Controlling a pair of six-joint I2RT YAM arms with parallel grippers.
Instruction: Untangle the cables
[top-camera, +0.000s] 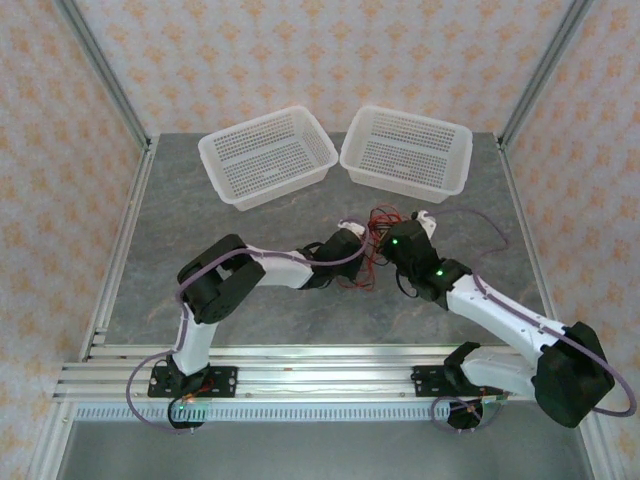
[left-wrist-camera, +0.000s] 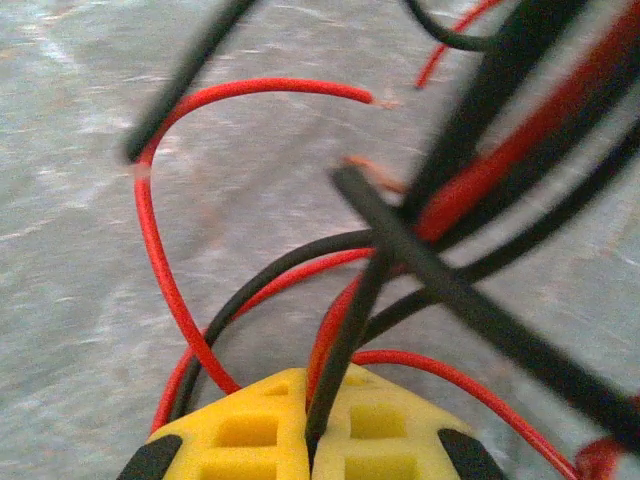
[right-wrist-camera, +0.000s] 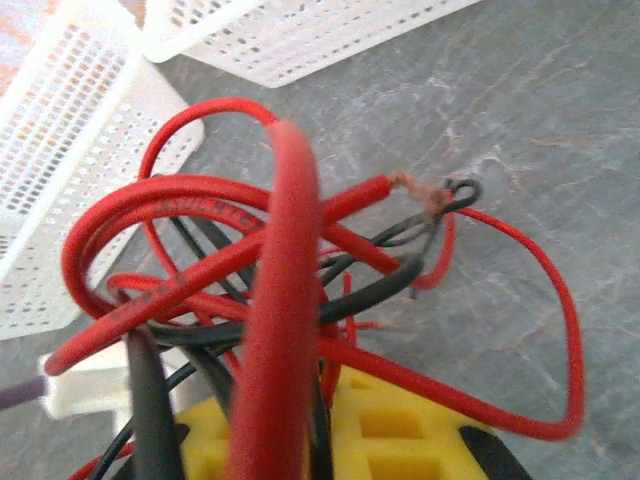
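Note:
My right gripper holds the red and black cables, which hang bunched above the table, so next it will go down toward the grey tabletop below it and let go of them there.
The cables (top-camera: 377, 228), thin red and black strands, are held up in one tangle above the grey table (top-camera: 300, 300) between my two grippers. My left gripper (top-camera: 352, 243) reaches the tangle from the left and my right gripper (top-camera: 398, 242) from the right. In the left wrist view the left gripper (left-wrist-camera: 309, 390) has its yellow fingers (left-wrist-camera: 240, 430) shut on a black cable (left-wrist-camera: 345, 340), with a red loop (left-wrist-camera: 150, 240) arching beside it. In the right wrist view the right gripper (right-wrist-camera: 325, 400) is shut on red and black cables (right-wrist-camera: 280, 300), which hide most of its yellow fingers (right-wrist-camera: 400, 430).
Two white perforated baskets (top-camera: 268, 155) (top-camera: 408, 150) stand side by side at the back of the table. Their walls (right-wrist-camera: 60, 150) appear close behind the tangle in the right wrist view. Metal frame posts (top-camera: 100, 70) rise at the table's corners.

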